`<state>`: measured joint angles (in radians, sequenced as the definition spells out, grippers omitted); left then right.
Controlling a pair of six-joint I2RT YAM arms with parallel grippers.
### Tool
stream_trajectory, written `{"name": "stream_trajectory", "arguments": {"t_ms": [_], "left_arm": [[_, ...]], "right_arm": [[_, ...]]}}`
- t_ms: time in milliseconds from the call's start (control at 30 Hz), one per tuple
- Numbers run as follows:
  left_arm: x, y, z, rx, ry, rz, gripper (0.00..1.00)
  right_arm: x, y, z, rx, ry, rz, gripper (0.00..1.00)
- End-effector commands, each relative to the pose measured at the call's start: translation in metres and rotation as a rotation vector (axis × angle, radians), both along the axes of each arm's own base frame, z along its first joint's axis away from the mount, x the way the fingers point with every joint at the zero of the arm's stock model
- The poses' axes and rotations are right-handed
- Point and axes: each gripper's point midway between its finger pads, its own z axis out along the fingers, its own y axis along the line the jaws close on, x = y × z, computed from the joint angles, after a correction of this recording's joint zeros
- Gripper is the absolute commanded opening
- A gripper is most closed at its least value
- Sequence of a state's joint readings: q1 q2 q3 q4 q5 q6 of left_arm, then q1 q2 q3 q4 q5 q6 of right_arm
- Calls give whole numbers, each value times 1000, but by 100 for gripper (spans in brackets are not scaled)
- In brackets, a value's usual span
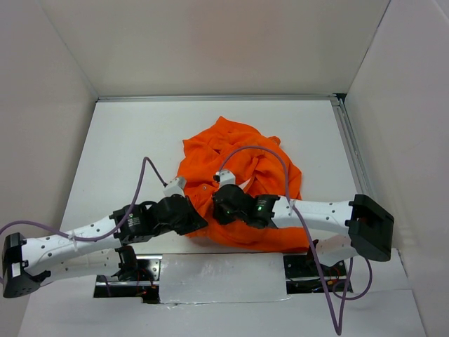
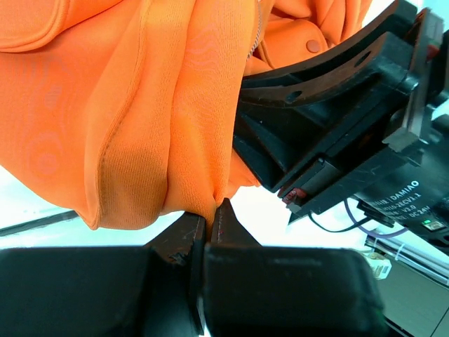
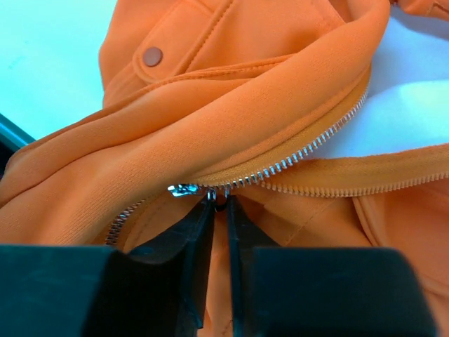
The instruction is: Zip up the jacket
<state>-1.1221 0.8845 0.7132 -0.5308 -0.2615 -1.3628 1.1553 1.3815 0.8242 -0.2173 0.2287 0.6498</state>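
Next, the left gripper moves to the left in the top view with the jacket's orange fold held taut, then releases it, since the jacket's zipper teeth (image 3: 316, 144) still run apart.
The bright orange jacket (image 1: 245, 161) lies crumpled in the middle of the white table. My left gripper (image 1: 198, 219) is at its near left edge, shut on a fold of the orange fabric (image 2: 140, 105); its fingertips (image 2: 210, 216) pinch the cloth. My right gripper (image 1: 217, 203) is just right of it, over the jacket's near part. In the right wrist view it (image 3: 219, 202) is shut on the pull of the silver zipper slider (image 3: 184, 189). The zipper teeth (image 3: 316, 144) run apart to the right of the slider and are joined to its left.
White walls enclose the table on the left, back and right. A metal rail (image 1: 349, 140) runs along the right side. Purple cables (image 1: 151, 168) loop above both arms. The right gripper's black body (image 2: 337, 140) is close beside my left gripper. A snap button (image 3: 152, 56) shows on a pocket flap.
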Motion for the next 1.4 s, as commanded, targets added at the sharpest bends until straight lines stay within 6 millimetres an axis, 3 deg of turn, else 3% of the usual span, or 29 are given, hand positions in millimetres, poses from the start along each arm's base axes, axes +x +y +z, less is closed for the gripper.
{"name": "stream_trajectory", "arguments": {"t_ms": [0,133,400,467,733,800,900,967,1033,1167,1200,1333,1367], "left_arm": [[4,1,6,-22,-24,22,0],[3,-1,4,-10,-14,11,0],[1,-4,7,-31,-22,-13,0],[1,-3,6,-25,-17,-8,0],[1,-3,7,-27,-24,-12,0],[2,-3,7,-27,-25,-13,0],[1,-4,8,-26,-26,-17,0],[1,-3,7,-26,-23,-17,0],[-1,-2,5,-22,-12,-13,0],[-7,-1,9,-34,10,-30,0],[-10,0,9,-32,26,-34,0],[-21,-4,19,-64,49,-92,0],[-26,-7,24,-81,52,-124,0]], "right_arm": [[0,11,23,104,-32,4,22],[6,19,37,146,-79,17,32],[22,22,38,107,-107,-39,35],[27,15,35,76,-113,-77,40],[26,23,40,102,-132,-34,38],[28,27,35,86,-131,-22,36],[30,33,36,85,-134,-24,0],[32,30,35,76,-135,-48,0],[40,14,36,58,-142,-165,0],[58,-45,32,-5,-85,-529,0],[57,-74,30,-116,-85,-599,0],[79,-140,20,-290,-76,-798,0],[83,-148,20,-317,-81,-794,0]]}}
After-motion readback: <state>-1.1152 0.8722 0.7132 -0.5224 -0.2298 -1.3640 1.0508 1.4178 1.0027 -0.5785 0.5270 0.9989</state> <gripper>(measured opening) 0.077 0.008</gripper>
